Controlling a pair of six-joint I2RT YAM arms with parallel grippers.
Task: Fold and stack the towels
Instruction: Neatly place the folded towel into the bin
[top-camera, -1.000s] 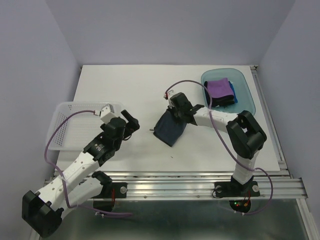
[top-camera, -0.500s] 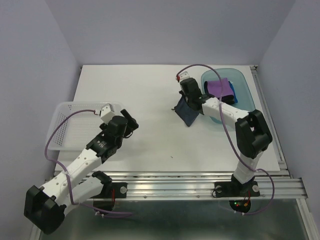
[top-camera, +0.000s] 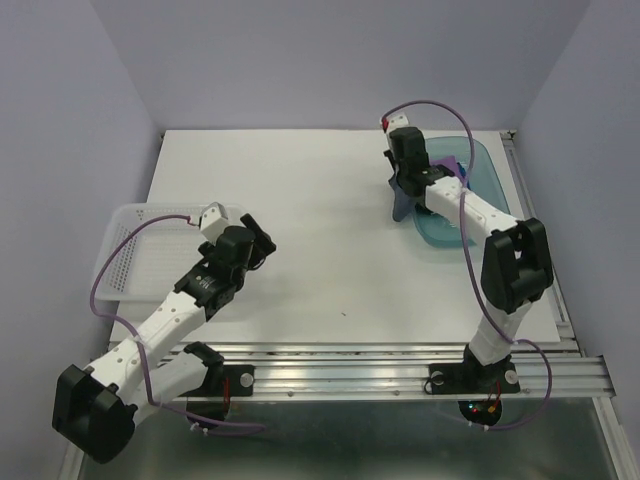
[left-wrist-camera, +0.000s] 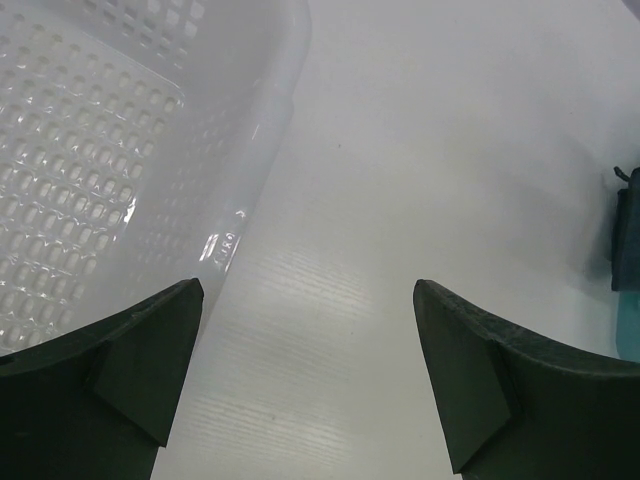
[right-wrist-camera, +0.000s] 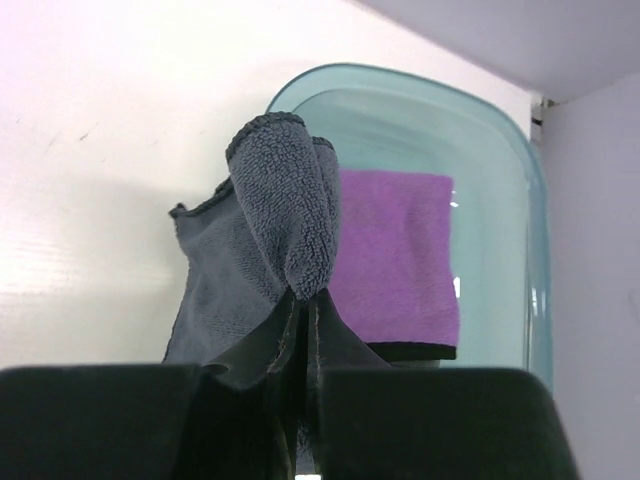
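The folded purple towel (top-camera: 448, 165) is below the robot's right gripper and to the gripper's right in the top view, so next the right gripper should carry the navy towel (top-camera: 403, 203) across, lower it and release it.
My right gripper (top-camera: 408, 182) (right-wrist-camera: 306, 305) is shut on the dark navy towel (top-camera: 403, 203) (right-wrist-camera: 268, 240) and holds it hanging at the left rim of the teal tray (top-camera: 486, 190) (right-wrist-camera: 500, 200). A folded purple towel (top-camera: 448, 165) (right-wrist-camera: 398, 262) with black edging lies in the tray; the arm hides most of it in the top view. The bright blue towel is hidden. My left gripper (top-camera: 256, 238) (left-wrist-camera: 308, 350) is open and empty over bare table, beside the white mesh basket (top-camera: 140, 255) (left-wrist-camera: 110, 170).
The white mesh basket stands at the left of the table and holds nothing. The teal tray stands at the far right, close to the table's right edge and the grey wall. The white table (top-camera: 300, 230) lies between the arms.
My right gripper has carried the dark navy towel from mid-table up and right to the tray's left rim. The left arm has shifted slightly.
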